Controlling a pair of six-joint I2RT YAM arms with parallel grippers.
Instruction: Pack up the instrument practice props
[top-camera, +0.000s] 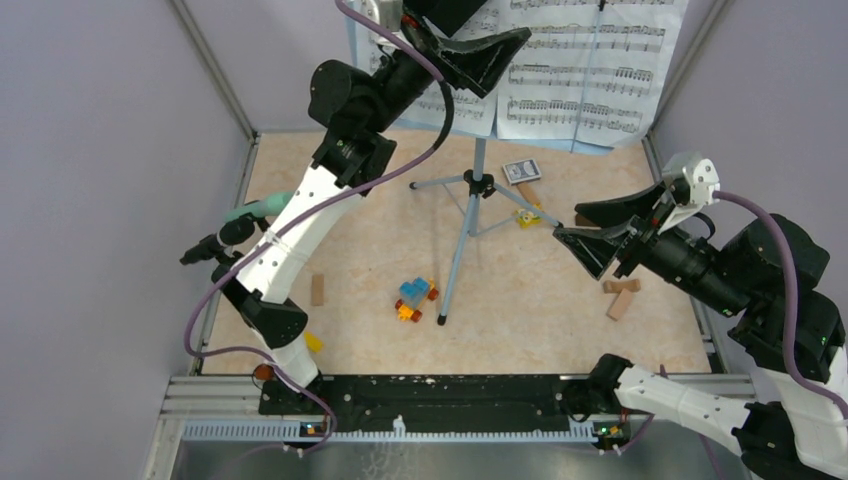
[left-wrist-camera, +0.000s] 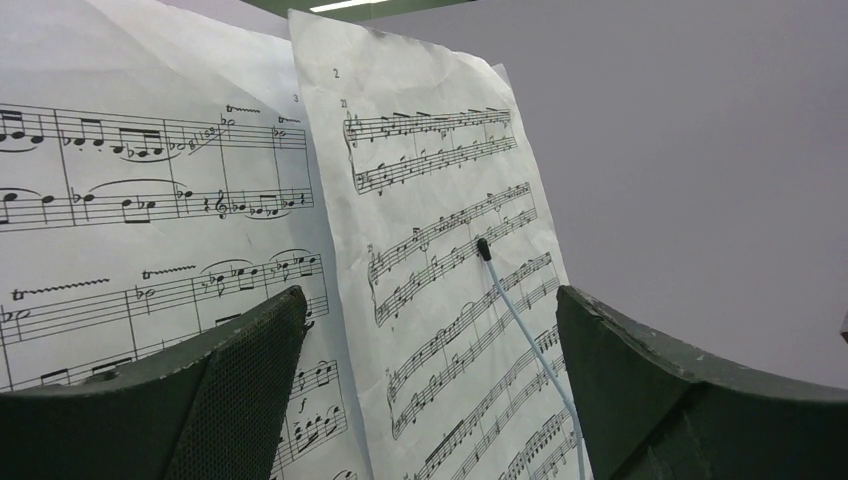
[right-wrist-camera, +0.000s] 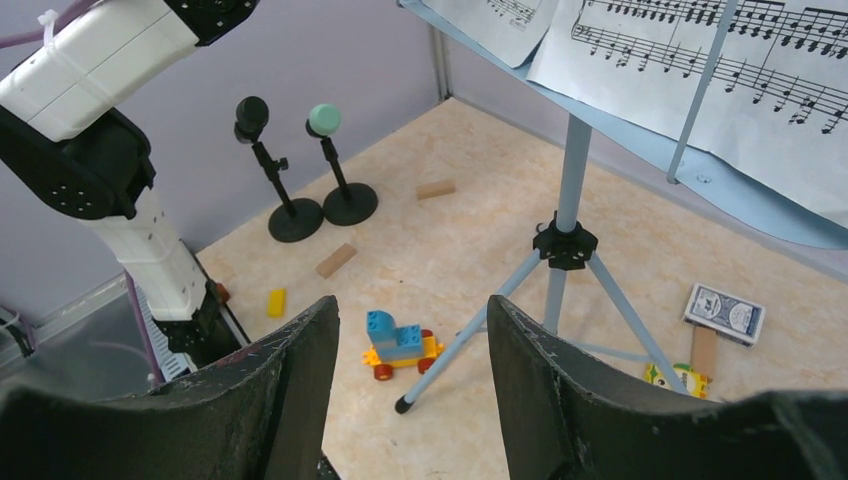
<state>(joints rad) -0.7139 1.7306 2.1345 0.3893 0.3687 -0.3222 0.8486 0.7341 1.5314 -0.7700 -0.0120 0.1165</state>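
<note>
My left gripper is open, and the near edge of the page lies uncovered between its fingers. Next I should lower my left gripper toward that edge of the page under the retainer wire (left-wrist-camera: 520, 320).
The sheet-music pages (top-camera: 575, 75) lean on the pale-blue music desk (right-wrist-camera: 765, 218) at the back, on its pale-blue tripod pole (top-camera: 478, 165). My left gripper (top-camera: 495, 65) is raised in front of the left pages and stands open. In its wrist view, a page (left-wrist-camera: 440, 280) and a thin retainer wire (left-wrist-camera: 520, 320) show between the fingers of the left gripper (left-wrist-camera: 430, 300), apart from them. My right gripper (top-camera: 568, 222) hovers open and empty to the right of the tripod. A black microphone (right-wrist-camera: 252, 115) and a mint-green microphone (right-wrist-camera: 324, 120) stand in round-based holders (right-wrist-camera: 296, 220) by the left wall.
A toy brick car (top-camera: 415, 297) sits beside the tripod's front leg (right-wrist-camera: 450, 360). Tan wooden blocks (top-camera: 318, 290) (top-camera: 620, 295) lie left and right. A card deck (top-camera: 521, 170), a small yellow-green toy (top-camera: 527, 217) and a yellow brick (top-camera: 314, 342) are on the floor. Grey walls enclose three sides.
</note>
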